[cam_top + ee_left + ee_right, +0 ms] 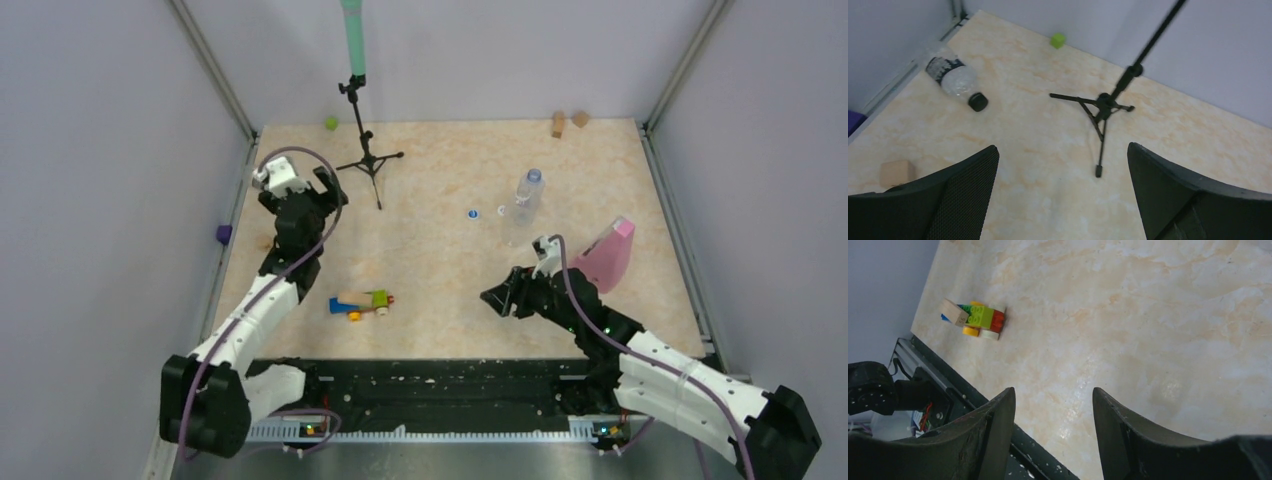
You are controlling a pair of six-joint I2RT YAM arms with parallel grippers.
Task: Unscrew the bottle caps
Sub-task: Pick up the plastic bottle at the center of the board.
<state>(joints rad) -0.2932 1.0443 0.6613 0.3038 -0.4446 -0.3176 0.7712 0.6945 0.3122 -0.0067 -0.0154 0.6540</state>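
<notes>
My left gripper should go to the left in the top view and down onto the lying bottle's dark label (943, 69), keeping clear of the black cap to unscrew.
A clear bottle (523, 207) stands upright at the right centre of the table with a bluish cap (534, 176) on it. A loose blue cap (471, 212) and a loose white cap (501, 210) lie just left of it. A second clear bottle (949, 76) lies on its side near the left wall with a black cap (978, 102) on it; my left arm hides it in the top view. My left gripper (1062, 146) is open and empty, above the table to the right of that bottle. My right gripper (1053, 390) is open and empty, low over the front of the table.
A black tripod stand (368, 160) stands at the back left. A pink wedge (608, 255) lies right of my right gripper (492, 298). A toy of coloured bricks (362, 302) lies front centre. Small green (330, 123), purple (222, 233) and tan (558, 123) blocks sit near the walls; a tan block (897, 172) lies by my left gripper (312, 190).
</notes>
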